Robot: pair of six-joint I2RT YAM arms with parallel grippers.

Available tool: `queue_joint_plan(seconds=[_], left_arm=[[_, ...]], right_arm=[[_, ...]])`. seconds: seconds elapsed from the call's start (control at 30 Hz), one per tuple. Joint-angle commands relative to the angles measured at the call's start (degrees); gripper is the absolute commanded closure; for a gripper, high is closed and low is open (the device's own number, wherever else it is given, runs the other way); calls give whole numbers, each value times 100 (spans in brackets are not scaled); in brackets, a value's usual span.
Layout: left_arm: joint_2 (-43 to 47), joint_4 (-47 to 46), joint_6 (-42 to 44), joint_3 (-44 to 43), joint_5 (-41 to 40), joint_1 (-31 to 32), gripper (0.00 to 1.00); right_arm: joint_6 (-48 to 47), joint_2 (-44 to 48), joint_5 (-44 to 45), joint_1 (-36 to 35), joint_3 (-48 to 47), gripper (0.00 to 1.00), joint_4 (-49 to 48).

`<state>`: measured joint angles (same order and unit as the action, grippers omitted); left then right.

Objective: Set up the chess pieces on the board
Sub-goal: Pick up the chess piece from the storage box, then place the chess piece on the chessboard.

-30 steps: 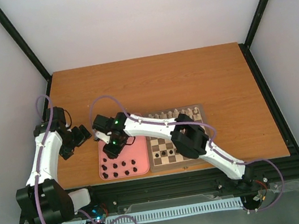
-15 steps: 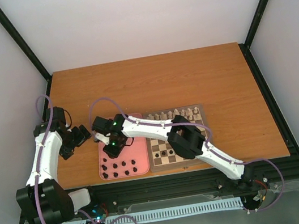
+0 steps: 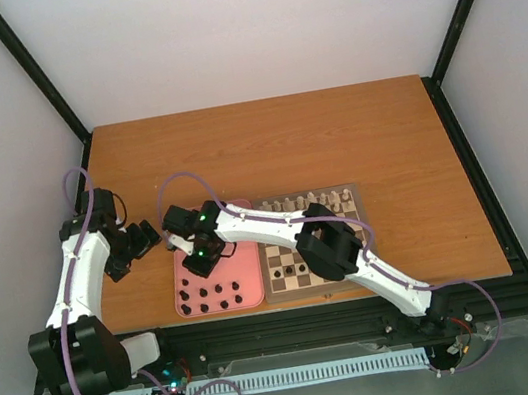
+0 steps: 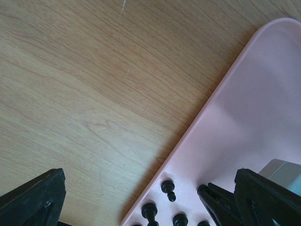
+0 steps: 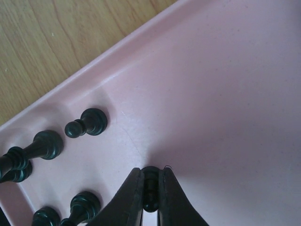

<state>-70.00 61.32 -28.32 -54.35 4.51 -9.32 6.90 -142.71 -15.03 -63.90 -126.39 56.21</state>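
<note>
Dark pieces stand on the board's near side. My right gripper needs to carry its chess piece up, to the right in the top view, then down onto that near side, and then release it.
The board [image 3: 283,252] lies right of a pink tray [image 3: 239,262]. Cream chess pieces [image 3: 315,197] line its far row and a few dark ones [image 3: 292,272] stand near its front. Several dark pieces [image 3: 210,296] sit in the tray's near end. My right gripper [image 3: 197,261] reaches down into the tray. In the right wrist view the gripper [image 5: 151,173] is shut on a dark chess piece [image 5: 150,193] on the tray floor [image 5: 225,94]. My left gripper [image 3: 144,238] hovers open just left of the tray, nothing between its fingers [image 4: 33,197].
A pawn [image 5: 87,123] and other dark pieces [image 5: 44,146] lie left of the gripped piece. The tray's rim [image 4: 207,108] runs diagonally through the left wrist view, with bare wooden table [image 4: 94,94] beside it. The right arm's fingers [image 4: 216,202] show there too.
My right gripper has closed on a dark piece in the tray, and its arm has shifted slightly down. The left arm has not moved.
</note>
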Motion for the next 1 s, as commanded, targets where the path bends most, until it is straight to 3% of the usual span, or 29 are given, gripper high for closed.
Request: queue_joint_plan(seconds=[0.0, 0.4, 0.73, 0.97], left_arm=[[109, -50, 1, -23, -8, -52, 0], [102, -14, 9, -63, -51, -50, 0], [42, -33, 19, -113, -26, -50, 0], [-33, -67, 33, -94, 4, -47, 0]], right_arm=[[0, -13, 378, -9, -89, 96, 145], [482, 1838, 1135, 570, 1141, 97, -201], [1153, 4948, 1768, 1931, 5187, 97, -241], [1626, 6301, 1931, 2376, 6845, 97, -5]])
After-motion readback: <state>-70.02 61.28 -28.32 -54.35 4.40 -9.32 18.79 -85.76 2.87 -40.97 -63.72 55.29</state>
